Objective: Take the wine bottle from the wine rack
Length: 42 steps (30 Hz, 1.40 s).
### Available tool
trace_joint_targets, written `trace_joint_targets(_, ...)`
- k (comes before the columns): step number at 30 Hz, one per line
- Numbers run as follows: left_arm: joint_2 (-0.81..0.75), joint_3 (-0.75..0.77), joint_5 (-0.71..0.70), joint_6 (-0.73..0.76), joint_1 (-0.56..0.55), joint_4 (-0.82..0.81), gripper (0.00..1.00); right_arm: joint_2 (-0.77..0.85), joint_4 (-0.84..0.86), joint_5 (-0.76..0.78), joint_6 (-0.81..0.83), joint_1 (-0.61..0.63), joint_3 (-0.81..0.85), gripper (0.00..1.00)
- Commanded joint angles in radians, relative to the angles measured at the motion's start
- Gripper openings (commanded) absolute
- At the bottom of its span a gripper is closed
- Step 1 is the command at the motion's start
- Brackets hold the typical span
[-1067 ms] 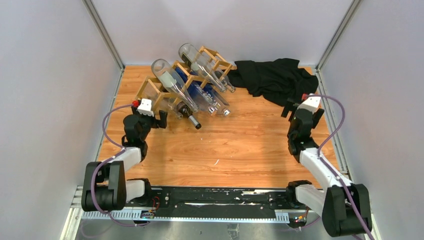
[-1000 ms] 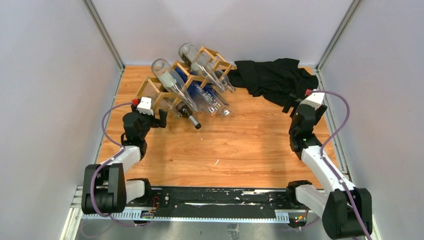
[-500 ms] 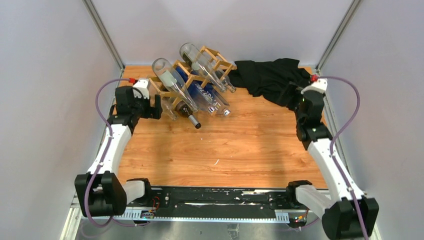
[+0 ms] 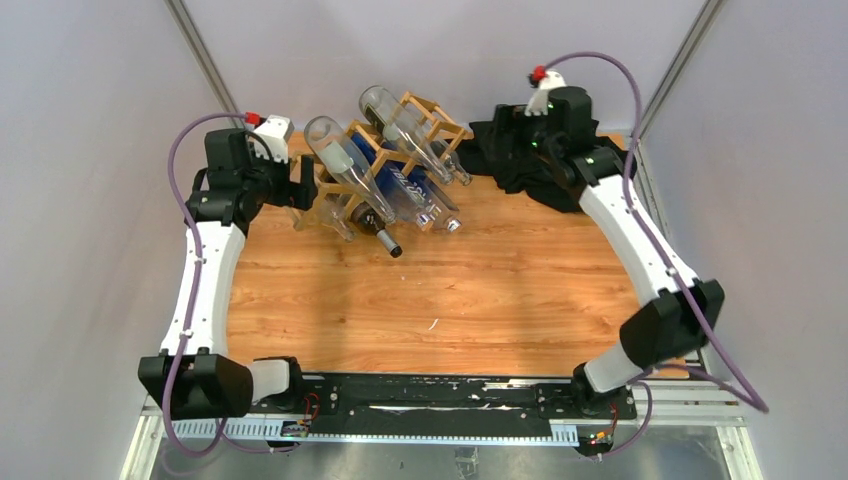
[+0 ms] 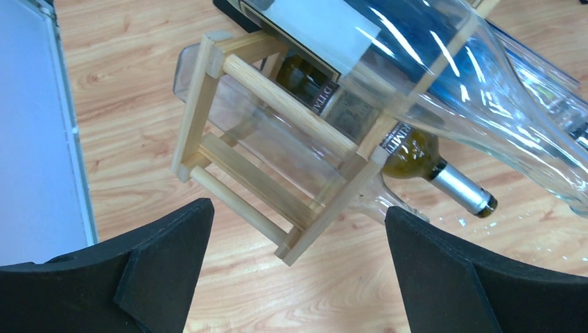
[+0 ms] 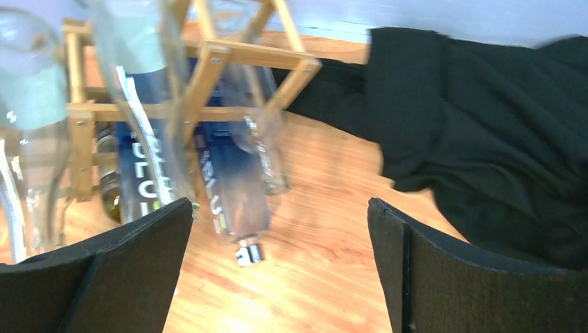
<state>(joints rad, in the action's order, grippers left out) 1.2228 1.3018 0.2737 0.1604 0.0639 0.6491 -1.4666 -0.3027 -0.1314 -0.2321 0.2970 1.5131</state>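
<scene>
Next, the right gripper goes to the left in the top view, onto the neck of the closer top clear bottle (image 6: 152, 149), because it sticks out past the rack's bar.
The light wooden wine rack (image 4: 445, 125) stands at the back of the table with several bottles in it, necks pointing toward me. Two clear bottles (image 4: 340, 162) lie on top, a blue bottle (image 4: 408, 190) lower, and a dark wine bottle (image 4: 381, 236) with a foil neck at the lower left. My left gripper (image 4: 303, 190) is open at the rack's left end. In the left wrist view the rack's corner (image 5: 284, 100) and the dark bottle (image 5: 451, 184) lie beyond the open gripper (image 5: 298, 215). My right gripper (image 4: 505, 130) is open by the rack's right end (image 6: 249, 52), facing the blue bottle (image 6: 222, 187).
A crumpled black cloth (image 4: 550, 160) lies at the back right, under my right arm, and fills the right of the right wrist view (image 6: 485, 125). Grey walls close the table on the left, right and back. Bare wood tabletop (image 4: 450, 300) lies in front of the rack.
Both arms reached from the near sides to the back. My left gripper went up to the rack's left end. My right gripper swung up and left over the black cloth to the rack's right end.
</scene>
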Motion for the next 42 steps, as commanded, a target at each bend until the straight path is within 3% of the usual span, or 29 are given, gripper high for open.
trace_joint_targets(1, 0.023, 0.077, 0.054, 0.016, 0.000, 0.136, 1.00, -0.157, -0.172, -0.103, 0.108, 0.107, 0.183, 1.00)
trace_joint_targets(12, 0.086, 0.178, 0.107, 0.030, -0.001, 0.191, 1.00, -0.501, -0.374, -0.184, 0.202, 0.244, 0.598, 1.00)
trace_joint_targets(26, 0.130, 0.230, 0.193, 0.025, -0.001, 0.210, 1.00, -0.647, -0.380, -0.220, 0.193, 0.251, 0.729, 0.97)
trace_joint_targets(42, 0.144, 0.279, 0.220, 0.048, -0.005, 0.264, 1.00, -0.801, -0.356, -0.260, 0.166, 0.249, 0.862, 0.82)
